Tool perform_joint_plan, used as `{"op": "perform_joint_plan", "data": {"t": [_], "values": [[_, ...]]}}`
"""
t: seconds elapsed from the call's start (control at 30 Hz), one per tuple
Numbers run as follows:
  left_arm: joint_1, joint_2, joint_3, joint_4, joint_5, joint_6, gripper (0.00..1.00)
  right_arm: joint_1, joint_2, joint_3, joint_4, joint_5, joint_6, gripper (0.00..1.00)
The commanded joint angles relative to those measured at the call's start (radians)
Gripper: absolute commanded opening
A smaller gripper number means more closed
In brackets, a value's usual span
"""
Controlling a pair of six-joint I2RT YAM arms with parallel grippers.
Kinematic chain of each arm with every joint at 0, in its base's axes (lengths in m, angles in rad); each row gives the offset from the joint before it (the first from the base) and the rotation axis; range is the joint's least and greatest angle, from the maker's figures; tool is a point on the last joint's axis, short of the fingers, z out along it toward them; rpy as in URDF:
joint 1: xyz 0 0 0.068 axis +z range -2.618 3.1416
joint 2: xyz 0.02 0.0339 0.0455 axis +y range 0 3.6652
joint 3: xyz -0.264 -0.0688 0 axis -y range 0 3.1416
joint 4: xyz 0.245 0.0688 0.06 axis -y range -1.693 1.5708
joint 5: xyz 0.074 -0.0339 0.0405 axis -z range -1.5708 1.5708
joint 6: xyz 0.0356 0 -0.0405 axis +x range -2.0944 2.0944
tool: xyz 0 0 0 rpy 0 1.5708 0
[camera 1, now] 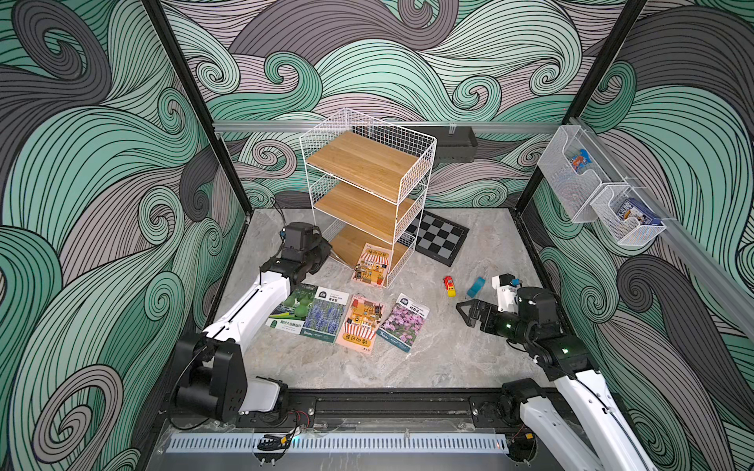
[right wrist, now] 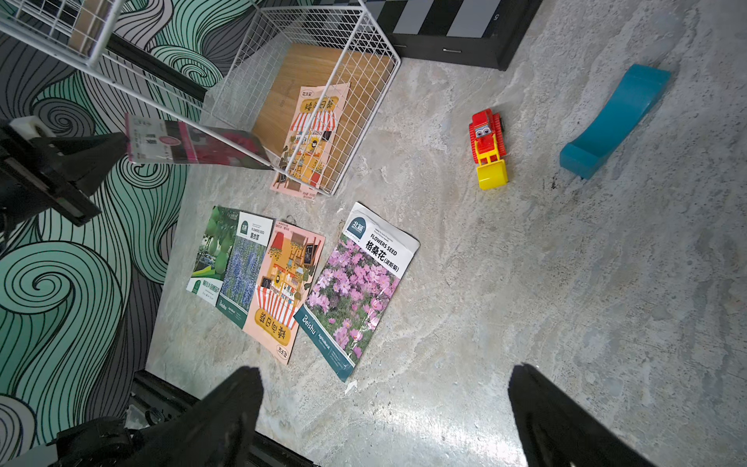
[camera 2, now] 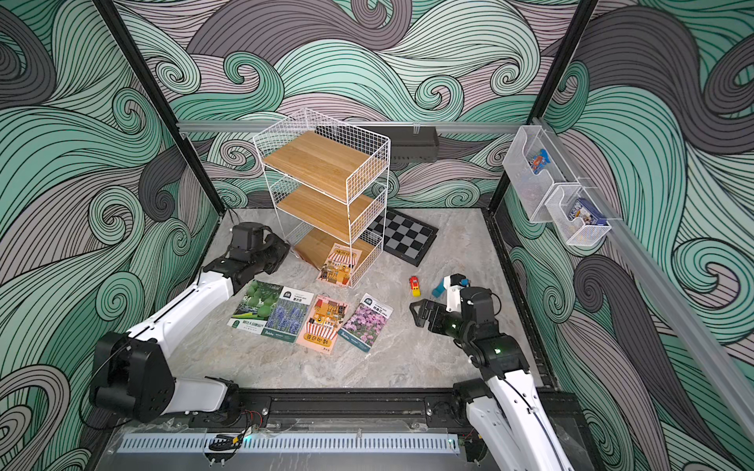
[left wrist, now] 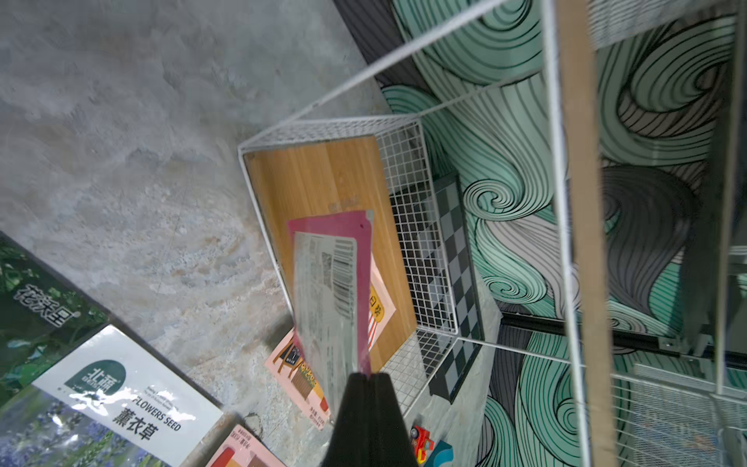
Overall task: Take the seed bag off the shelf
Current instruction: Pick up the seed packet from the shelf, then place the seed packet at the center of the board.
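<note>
My left gripper draws away from the shelf [camera 1: 367,163] next and down over bare tabletop by the green packet to release, as the seed bag still overhangs the shelf's bottom board.
The shelf [camera 1: 367,163] [camera 2: 322,163] is a white wire rack with three wooden boards at the back middle of the table. My left gripper [left wrist: 367,374] is shut on the corner of a magenta seed bag [left wrist: 331,283] with a barcode label. The bag hangs on edge, its far end over the bottom board [left wrist: 315,182]. The right wrist view shows this bag [right wrist: 202,145] stretching from the left gripper [right wrist: 121,143] to the shelf's open side. A pink-orange packet [camera 1: 371,265] [right wrist: 315,133] lies on the bottom board, jutting onto the table. My right gripper [camera 1: 465,312] [right wrist: 384,404] is open and holds nothing, at the right.
Several seed packets [camera 1: 347,318] lie in a row in front of the shelf. A red toy bulldozer [camera 1: 449,285] and a blue curved piece [camera 1: 475,286] sit to the right. A checkerboard [camera 1: 440,238] lies to the right of the shelf. Clear bins [camera 1: 571,175] hang on the right wall.
</note>
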Motion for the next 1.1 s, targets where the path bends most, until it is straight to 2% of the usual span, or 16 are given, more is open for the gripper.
{"op": "perform_joint_plan", "data": {"t": [0.0,0.4,0.63,0.8,0.93,1.07], "values": [[0.062,-0.032,0.007,-0.042,-0.007,0.056,0.0,0.005,0.007,0.03,0.015,-0.021,0.004,0.99],[0.376,-0.062,-0.018,-0.134,0.076,0.208,0.0,0.006,0.02,0.033,0.019,-0.028,0.003,0.99],[0.554,0.009,-0.065,-0.13,0.088,0.248,0.0,0.006,0.027,0.034,0.018,-0.043,-0.006,0.99],[0.625,0.105,-0.031,-0.204,0.16,0.265,0.0,0.005,0.024,0.016,0.016,-0.053,-0.005,0.99],[0.634,0.102,-0.074,-0.234,0.114,0.243,0.0,0.006,0.029,0.014,0.017,-0.055,-0.016,0.99],[0.634,0.103,-0.08,-0.257,0.161,0.245,0.01,0.006,0.037,0.02,0.025,-0.055,-0.017,0.99]]}}
